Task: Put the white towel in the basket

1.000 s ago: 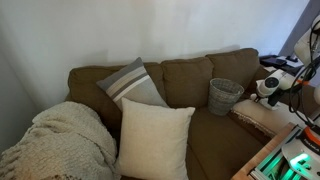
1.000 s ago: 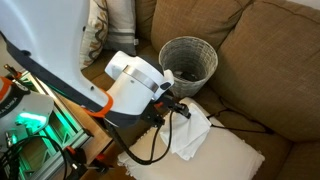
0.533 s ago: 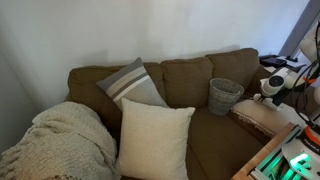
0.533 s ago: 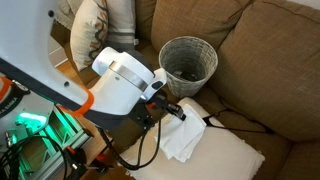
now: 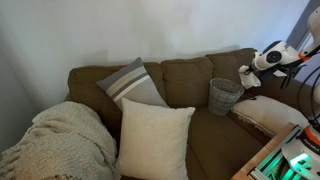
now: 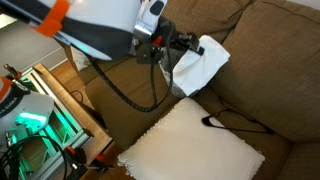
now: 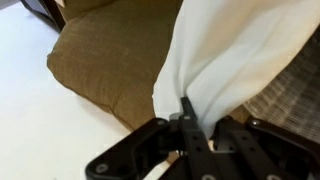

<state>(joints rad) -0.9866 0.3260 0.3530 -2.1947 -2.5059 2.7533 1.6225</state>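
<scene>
The gripper carries the towel over the basket's opening (image 5: 227,86) next, then lowers and releases it. The basket's opening lies below my gripper, on the side toward the striped pillow.
My gripper (image 6: 186,43) is shut on the white towel (image 6: 203,63) and holds it in the air; the cloth hangs down from the jaws. In the wrist view the towel (image 7: 235,55) fills the upper right, pinched between the fingers (image 7: 192,128), with a strip of the basket's weave (image 7: 290,95) behind it at the right edge. The grey woven basket (image 5: 225,95) stands on the brown sofa seat; my gripper (image 5: 246,75) hovers just above and beside its rim. In the close exterior view the arm and towel partly hide the basket.
The brown sofa (image 5: 185,85) carries a striped pillow (image 5: 132,83), a large cream pillow (image 5: 155,138) and a knitted blanket (image 5: 60,140). A white cushion (image 6: 195,145) lies on the seat below the towel. A lit green-glowing cart (image 6: 35,125) stands beside the sofa arm.
The gripper has lifted the towel off the white cushion and carried it up and toward the basket. The arm now partly covers the basket in the close exterior view.
</scene>
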